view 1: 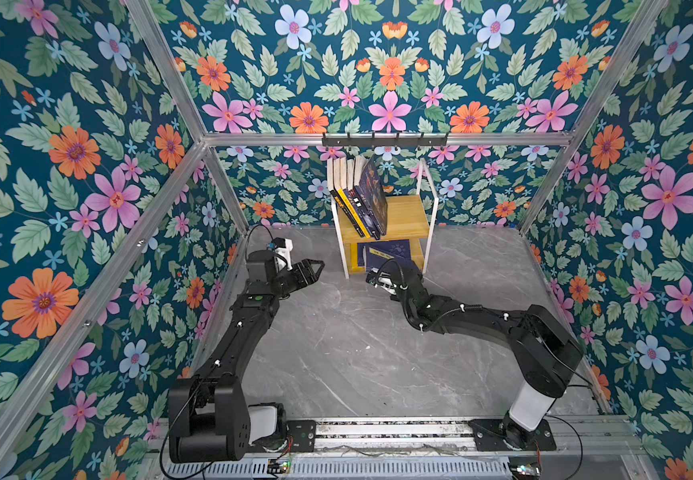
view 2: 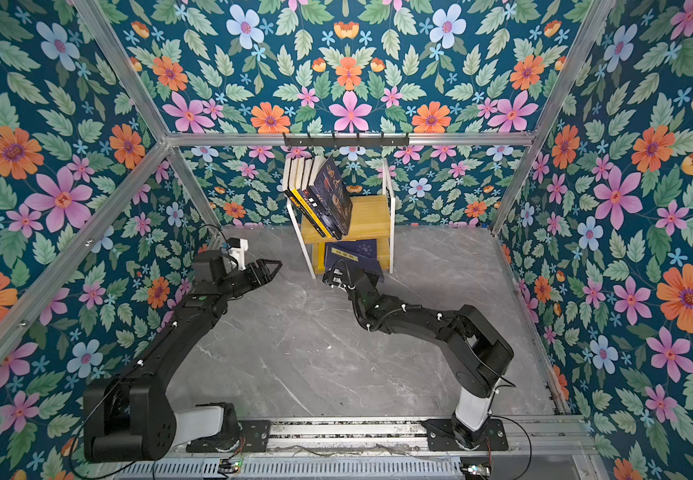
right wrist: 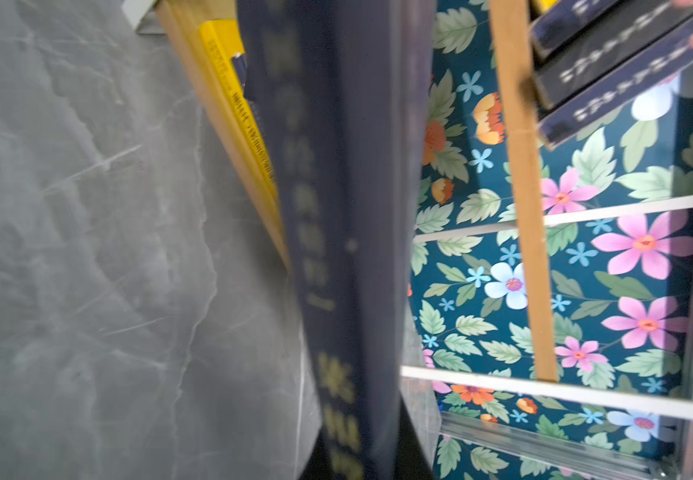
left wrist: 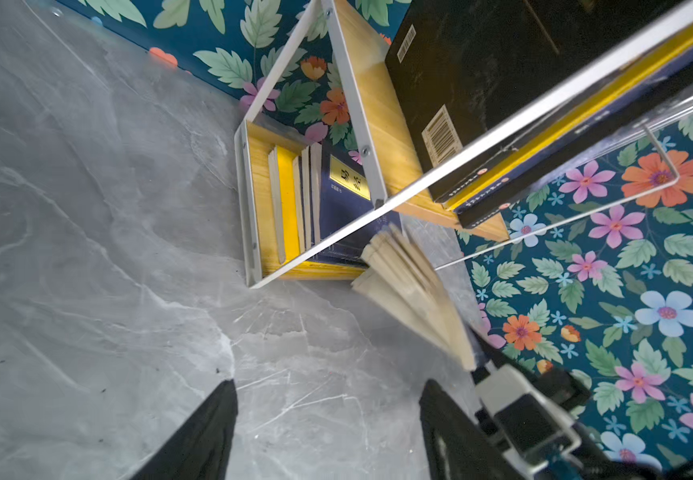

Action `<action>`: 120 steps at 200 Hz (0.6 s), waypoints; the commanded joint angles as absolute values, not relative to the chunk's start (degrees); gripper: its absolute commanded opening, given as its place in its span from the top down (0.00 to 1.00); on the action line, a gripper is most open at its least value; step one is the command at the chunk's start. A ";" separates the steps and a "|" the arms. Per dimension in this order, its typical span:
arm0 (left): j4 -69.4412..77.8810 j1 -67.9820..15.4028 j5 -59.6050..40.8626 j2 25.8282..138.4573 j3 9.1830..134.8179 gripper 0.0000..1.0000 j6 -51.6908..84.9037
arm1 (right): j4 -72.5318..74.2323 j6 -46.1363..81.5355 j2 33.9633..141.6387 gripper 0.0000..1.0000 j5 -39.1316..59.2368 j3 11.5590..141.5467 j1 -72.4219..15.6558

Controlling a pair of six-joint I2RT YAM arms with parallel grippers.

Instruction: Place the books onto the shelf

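Next, my right gripper pushes outward into the shelf's lower level beside the standing books and releases the navy book [view 1: 386, 253], as that level opens outward of my gripper.
The shelf [view 1: 407, 216] [view 2: 372, 216] stands against the back wall. Several books [view 1: 361, 195] lean to the left on its top board. More books [left wrist: 307, 199], one of them yellow, lie flat in a stack in the lower tier. My right gripper [view 1: 392, 270] [right wrist: 361, 457] is low at the front of that tier, shut on a navy book [view 1: 386, 253] [right wrist: 345, 249] with a yellow label. Its spine runs between the jaws and its fanned pages [left wrist: 411, 291] look blurred. My left gripper [view 1: 313, 268] [left wrist: 328, 415] hovers left of the shelf, open and holding nothing.
A black hook rail [view 1: 384, 140] hangs on the back wall just above the shelf. Floral walls with aluminium bars [view 1: 386, 137] close in the grey marble floor [view 1: 336, 353] on three sides. Both arm bases sit on the front rail [view 1: 390, 432].
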State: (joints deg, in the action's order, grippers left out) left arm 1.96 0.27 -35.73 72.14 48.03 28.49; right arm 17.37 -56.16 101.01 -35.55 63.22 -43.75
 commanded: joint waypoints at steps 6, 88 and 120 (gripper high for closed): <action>1.83 3.75 -37.59 71.10 47.08 0.29 24.32 | 23.56 -61.90 102.96 1.00 -34.11 65.88 -41.69; 2.09 5.97 -37.88 71.96 47.20 0.30 23.64 | 34.87 -63.85 115.03 1.00 -31.55 75.53 -38.33; 2.45 6.76 -37.71 72.51 47.17 0.31 23.85 | 31.12 -62.02 119.28 1.00 -28.87 78.72 -37.88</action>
State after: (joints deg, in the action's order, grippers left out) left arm 1.32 6.37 -37.39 72.25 47.27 24.10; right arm 28.56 -63.09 117.16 -31.51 77.23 -37.95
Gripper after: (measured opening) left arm 0.688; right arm 0.113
